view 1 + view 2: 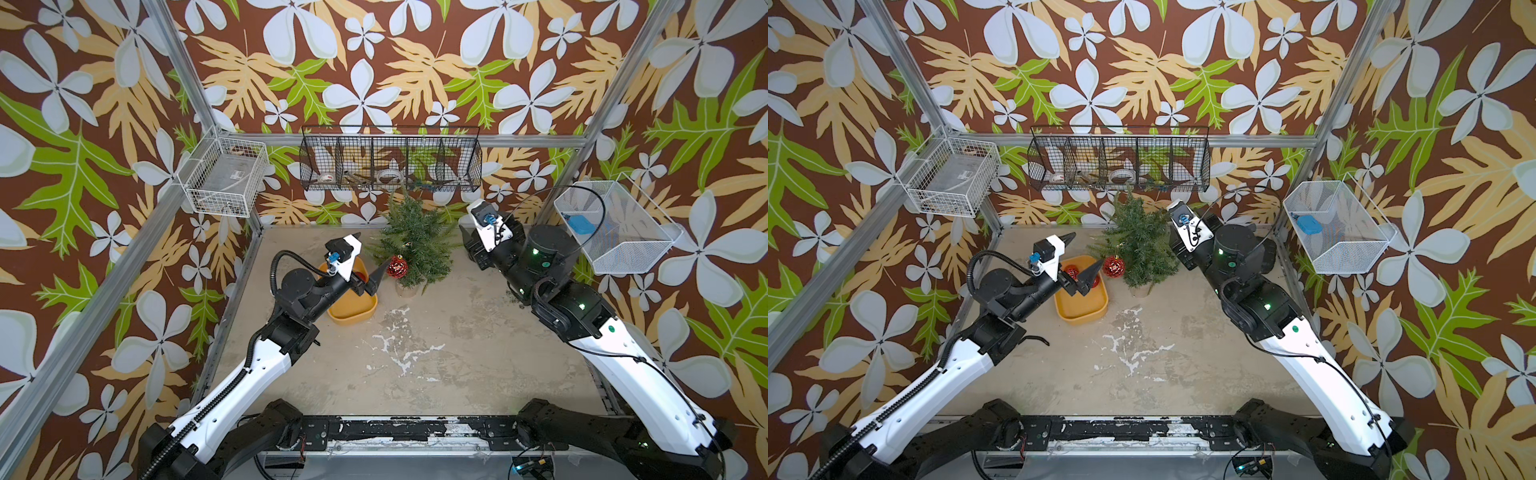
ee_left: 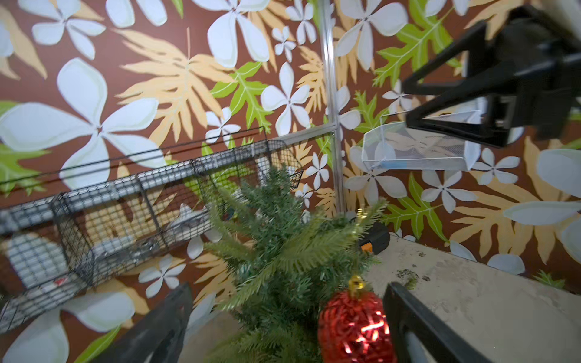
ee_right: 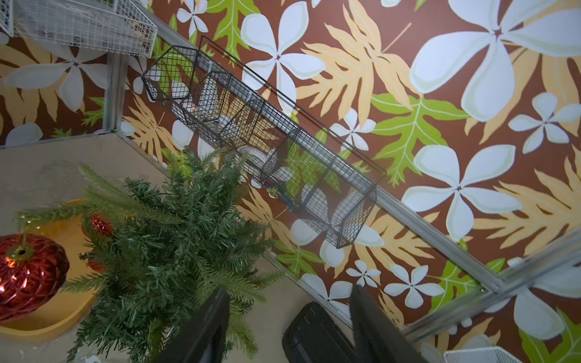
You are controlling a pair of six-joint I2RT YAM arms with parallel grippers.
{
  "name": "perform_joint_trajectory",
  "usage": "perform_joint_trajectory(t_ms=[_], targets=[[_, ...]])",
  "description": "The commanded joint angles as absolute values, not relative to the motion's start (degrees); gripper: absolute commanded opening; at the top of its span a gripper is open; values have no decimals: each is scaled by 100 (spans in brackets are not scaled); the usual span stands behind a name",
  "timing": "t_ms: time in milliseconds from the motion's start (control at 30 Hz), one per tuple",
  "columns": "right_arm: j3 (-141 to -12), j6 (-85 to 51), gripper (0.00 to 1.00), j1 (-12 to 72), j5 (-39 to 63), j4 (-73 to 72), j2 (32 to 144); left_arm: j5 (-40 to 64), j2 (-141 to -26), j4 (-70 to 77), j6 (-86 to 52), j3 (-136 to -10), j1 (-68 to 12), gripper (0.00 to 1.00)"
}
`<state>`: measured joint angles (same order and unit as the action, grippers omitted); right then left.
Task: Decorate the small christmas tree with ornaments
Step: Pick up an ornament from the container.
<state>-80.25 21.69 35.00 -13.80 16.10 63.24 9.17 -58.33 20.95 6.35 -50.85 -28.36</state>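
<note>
My left gripper needs to draw clear of the hanging ornament, tip downward and lower around the tray ornament nearer the tree, since that ornament lies below it.
The small christmas tree (image 1: 415, 245) (image 1: 1138, 249) stands at the back of the table on a pale base. One red lattice ornament (image 1: 397, 266) (image 1: 1114, 266) hangs by its gold cap from a left-hand branch. My left gripper (image 1: 371, 253) (image 2: 286, 301) is open around it; the ornament (image 2: 355, 327) hangs free close to one finger (image 2: 408, 314). More red ornaments (image 1: 1071, 272) (image 3: 100, 224) lie in the yellow tray (image 1: 353, 311). My right gripper (image 3: 289, 301) is open and empty on the tree's right side, both fingers clear of the needles.
A black wire basket (image 1: 390, 160) hangs on the back wall just above the treetop. A white wire basket (image 1: 226, 178) hangs at the left and a white mesh basket (image 1: 615, 224) at the right. A black object (image 3: 314, 333) lies by the back right corner.
</note>
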Motion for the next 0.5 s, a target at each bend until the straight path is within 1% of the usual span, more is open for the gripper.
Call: perform_joint_trajectory(t_ms=[0, 67, 100, 133, 167, 233, 333, 467], targets=[[-7722, 1477, 65, 3374, -1257, 1357, 6032, -171, -6076, 792, -492, -5611, -2509, 91], [-7493, 1332, 66, 3317, -1259, 1356, 5854, -154, -6336, 161, -1029, -5971, -2112, 87], [-7384, 1259, 66, 3298, -1286, 1350, 5765, -7, -6477, -94, -1176, -6127, -1925, 85], [-7273, 1147, 67, 3274, -1356, 1342, 5682, 115, -6614, -280, -1257, -6225, -1781, 81], [-7191, 1020, 69, 3249, -1459, 1349, 5636, 213, -6730, -404, -1311, -6292, -1678, 81], [-7074, 677, 69, 3072, -1497, 1427, 5569, 202, -7079, -782, -1267, -6522, -1589, 81], [-7038, 168, 69, 2759, -1308, 1646, 5542, -33, -7549, -1155, -1177, -6743, -1563, 80], [-7000, -225, 68, 2431, -1079, 1812, 5545, -63, -8242, -1537, -1240, -6989, -1499, 81]])
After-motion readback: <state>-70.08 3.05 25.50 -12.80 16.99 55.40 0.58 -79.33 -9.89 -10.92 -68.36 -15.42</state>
